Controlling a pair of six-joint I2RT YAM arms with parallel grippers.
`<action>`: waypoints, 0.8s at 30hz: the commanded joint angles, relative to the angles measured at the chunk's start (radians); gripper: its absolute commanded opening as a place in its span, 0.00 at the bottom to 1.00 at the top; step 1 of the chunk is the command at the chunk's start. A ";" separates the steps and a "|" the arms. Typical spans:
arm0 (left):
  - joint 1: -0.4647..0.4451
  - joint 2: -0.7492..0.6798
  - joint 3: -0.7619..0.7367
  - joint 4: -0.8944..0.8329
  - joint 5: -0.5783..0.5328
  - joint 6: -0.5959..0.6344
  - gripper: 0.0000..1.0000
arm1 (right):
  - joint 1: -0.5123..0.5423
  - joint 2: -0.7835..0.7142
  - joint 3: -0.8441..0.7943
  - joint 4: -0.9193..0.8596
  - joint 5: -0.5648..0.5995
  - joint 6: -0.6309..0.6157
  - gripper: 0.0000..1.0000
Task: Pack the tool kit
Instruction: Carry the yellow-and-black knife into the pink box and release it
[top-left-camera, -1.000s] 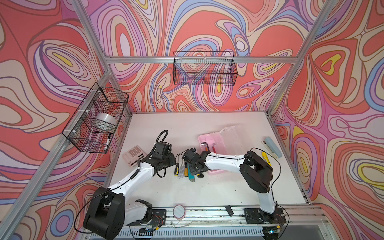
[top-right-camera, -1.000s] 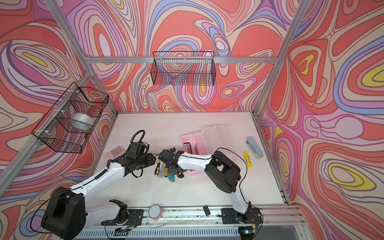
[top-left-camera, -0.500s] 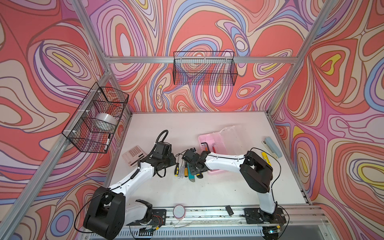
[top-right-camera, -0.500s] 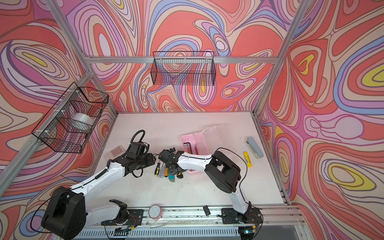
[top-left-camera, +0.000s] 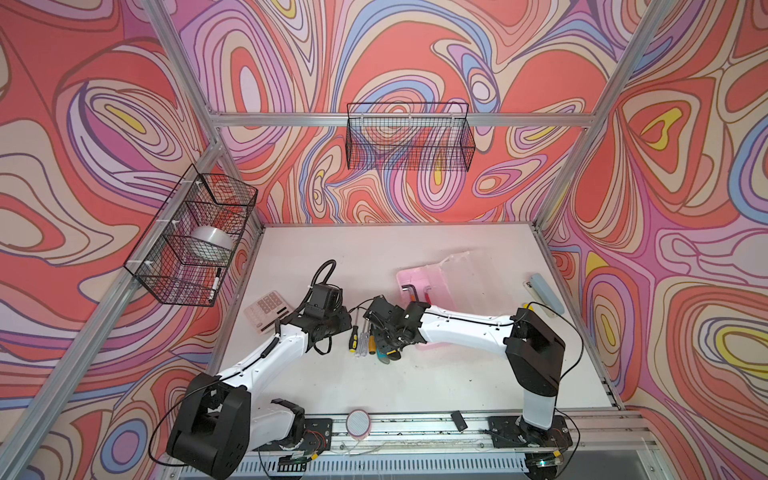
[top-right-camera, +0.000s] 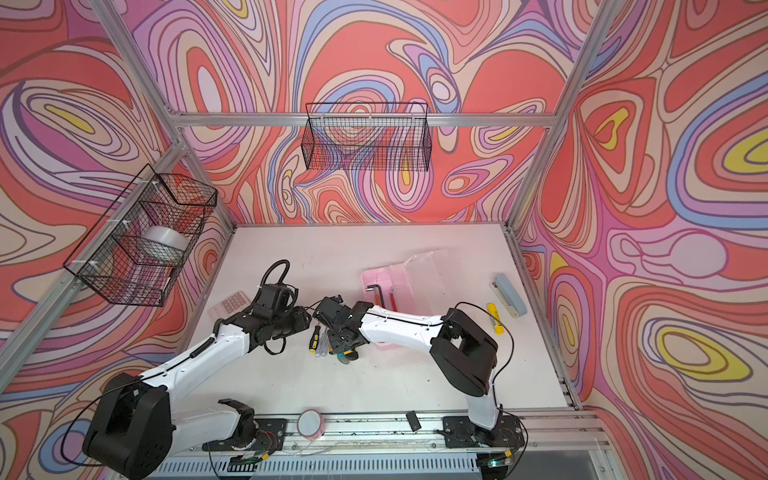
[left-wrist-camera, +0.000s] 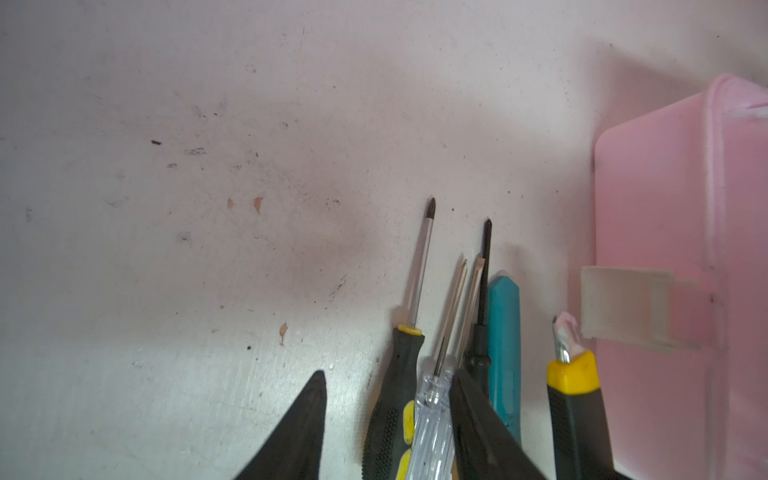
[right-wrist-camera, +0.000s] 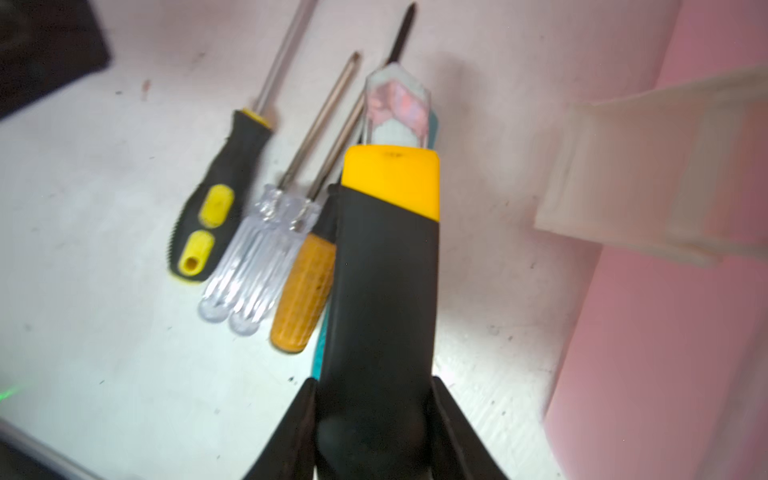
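Note:
The lid side of the case (top-left-camera: 448, 289) is on the right, beyond the hex keys. My right gripper will next lift over the side of the case, lower and release the knife there.
The tool kit (top-left-camera: 415, 277) (top-right-camera: 376, 276) is a pale pink case lying open at mid-table, its translucent lid (top-left-camera: 469, 272) folded back, with hex keys (top-left-camera: 411, 291) inside. To the left of it lie screwdrivers (top-left-camera: 360, 337) (right-wrist-camera: 232, 166) and a teal tool (top-left-camera: 384, 356) (left-wrist-camera: 505, 332). My right gripper (top-left-camera: 388, 336) (right-wrist-camera: 374, 382) is shut on the black-yellow utility knife (right-wrist-camera: 386, 249) (left-wrist-camera: 575, 399), held just above the teal tool beside the case wall (right-wrist-camera: 685, 332). My left gripper (top-left-camera: 345, 322) (left-wrist-camera: 388, 374) is open and empty, hovering beside the screwdrivers (left-wrist-camera: 432, 415).
A pinkish calculator (top-left-camera: 268, 309) lies behind the left arm. A grey-blue bar (top-left-camera: 546, 293) and a yellow item (top-right-camera: 495, 318) lie by the right wall. Wire baskets (top-left-camera: 195, 241) (top-left-camera: 409, 137) hang on the left and back walls. A round disc (top-left-camera: 358, 423) sits on the front rail.
The left arm stays where it was; the right gripper has risen and shifted a little sideways. The right jaws have drawn in against the utility knife's sides.

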 joint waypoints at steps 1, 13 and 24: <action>0.006 -0.008 0.025 -0.002 -0.012 -0.009 0.49 | 0.008 -0.082 -0.007 -0.043 0.001 -0.006 0.25; 0.004 -0.015 0.021 0.006 0.003 -0.013 0.49 | -0.088 -0.262 0.009 -0.274 0.304 -0.049 0.24; 0.006 -0.047 -0.010 0.017 -0.007 -0.026 0.49 | -0.374 -0.339 -0.102 -0.094 0.311 -0.238 0.23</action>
